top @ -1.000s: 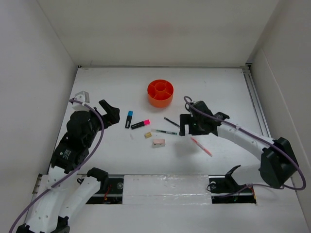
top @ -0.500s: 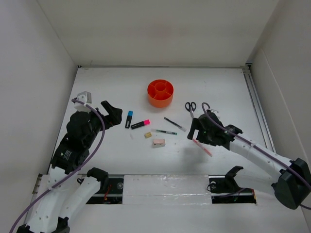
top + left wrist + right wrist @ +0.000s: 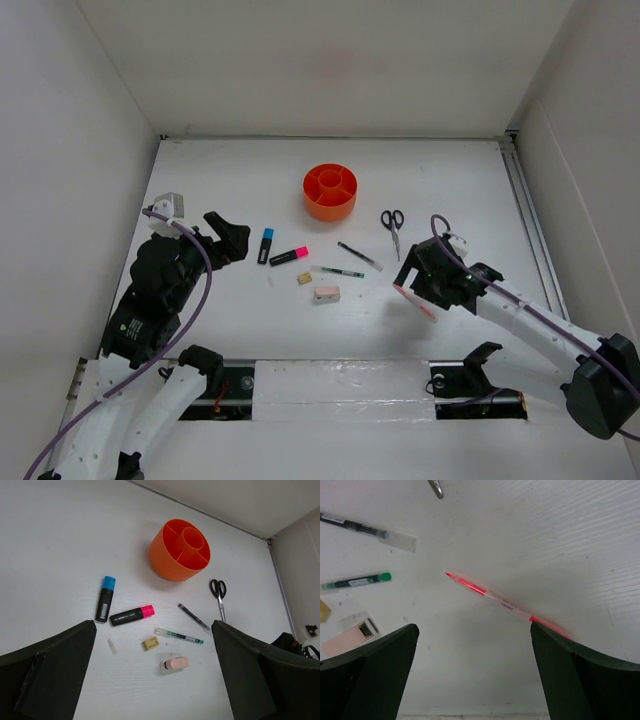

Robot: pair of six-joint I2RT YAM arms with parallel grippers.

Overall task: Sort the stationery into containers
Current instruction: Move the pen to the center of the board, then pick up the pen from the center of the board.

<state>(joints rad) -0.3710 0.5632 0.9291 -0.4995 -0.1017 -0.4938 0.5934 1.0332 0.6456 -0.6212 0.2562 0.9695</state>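
Note:
The right gripper turns in line with the red pen next and comes down onto the pen's pale labelled body (image 3: 416,304) (image 3: 515,609), since the pen lies slantwise below its open fingers.
The round orange organiser (image 3: 330,192) stands at the back centre and also shows in the left wrist view (image 3: 181,550). The stationery lies in front of it. There are black-handled scissors (image 3: 392,228), a blue-capped highlighter (image 3: 265,245), a pink-capped highlighter (image 3: 289,256), a dark pen (image 3: 359,256), a green-tipped pen (image 3: 342,272), a tan eraser (image 3: 305,279) and a pink eraser (image 3: 326,294). The pink-red pen (image 3: 502,601) lies just beyond my right gripper (image 3: 474,627), which is open, empty and low over the table (image 3: 415,285). My left gripper (image 3: 228,238) is open and empty, left of the highlighters.
A small clear cap (image 3: 113,646) lies below the highlighters. White walls enclose the table on the left, back and right. A rail (image 3: 530,215) runs along the right edge. The arm bases stand at the near edge.
My right gripper has moved from beside the scissors toward the near right, to just over the pink-red pen, uncovering the scissors. The left arm has shifted only slightly.

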